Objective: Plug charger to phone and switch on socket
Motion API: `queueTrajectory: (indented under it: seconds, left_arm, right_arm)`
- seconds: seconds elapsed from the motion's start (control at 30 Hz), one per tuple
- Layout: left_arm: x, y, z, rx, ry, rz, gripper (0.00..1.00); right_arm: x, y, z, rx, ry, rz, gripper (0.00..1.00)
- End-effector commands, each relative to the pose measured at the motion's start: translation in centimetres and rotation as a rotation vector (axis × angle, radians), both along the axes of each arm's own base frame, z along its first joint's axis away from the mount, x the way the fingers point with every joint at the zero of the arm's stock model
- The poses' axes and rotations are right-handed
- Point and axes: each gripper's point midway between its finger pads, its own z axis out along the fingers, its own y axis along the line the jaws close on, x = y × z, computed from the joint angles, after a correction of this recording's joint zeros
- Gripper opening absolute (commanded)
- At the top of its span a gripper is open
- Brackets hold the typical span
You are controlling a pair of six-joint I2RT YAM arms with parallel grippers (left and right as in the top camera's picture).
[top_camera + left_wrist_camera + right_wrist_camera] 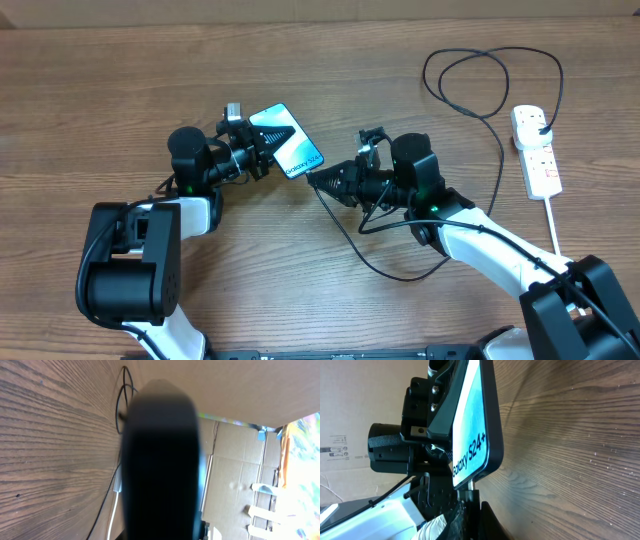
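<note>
The tabletop is clear below my left gripper and to its right in the overhead view. I will carry the raised phone that way and down, and let it go.
The phone (288, 142) is held off the table, tilted, its blue-and-white screen lit, and my left gripper (260, 152) is shut on its far end. In the left wrist view its dark back (160, 460) fills the middle and hides the fingers. My right gripper (318, 180) is shut on the charger's small plug tip (470, 491), which meets the phone's lower end (475, 472); I cannot tell how deep it sits. The charger's black cable (380, 265) loops over the table to the white socket (537, 152) at the right, where its black plug (541, 124) is seated.
The socket's thick white cord (553, 225) runs toward the front right. The black cable makes a wide loop (470, 60) at the back right. Cardboard boxes (235, 470) stand beyond the table. The table (120, 80) is bare wood on the left.
</note>
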Motion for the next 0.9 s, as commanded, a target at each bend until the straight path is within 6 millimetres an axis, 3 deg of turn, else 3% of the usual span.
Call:
queueTrajectory:
  seconds: [0.0, 0.43, 0.87]
  left_arm:
    - [-2.9, -2.8, 2.5, -0.024, -0.068, -0.207, 0.04]
    - [-5.4, -3.3, 2.7, -0.021, -0.121, -0.361, 0.04]
    - [-6.5, -3.4, 2.7, -0.022, -0.142, -0.422, 0.04]
  right_arm:
    - [1.3, -0.2, -0.2, -0.035, -0.031, -0.085, 0.04]
    - [0.8, 0.0, -0.1, -0.039, -0.074, -0.037, 0.04]
    - [-0.1, 0.3, -0.2, -0.041, -0.092, 0.025, 0.04]
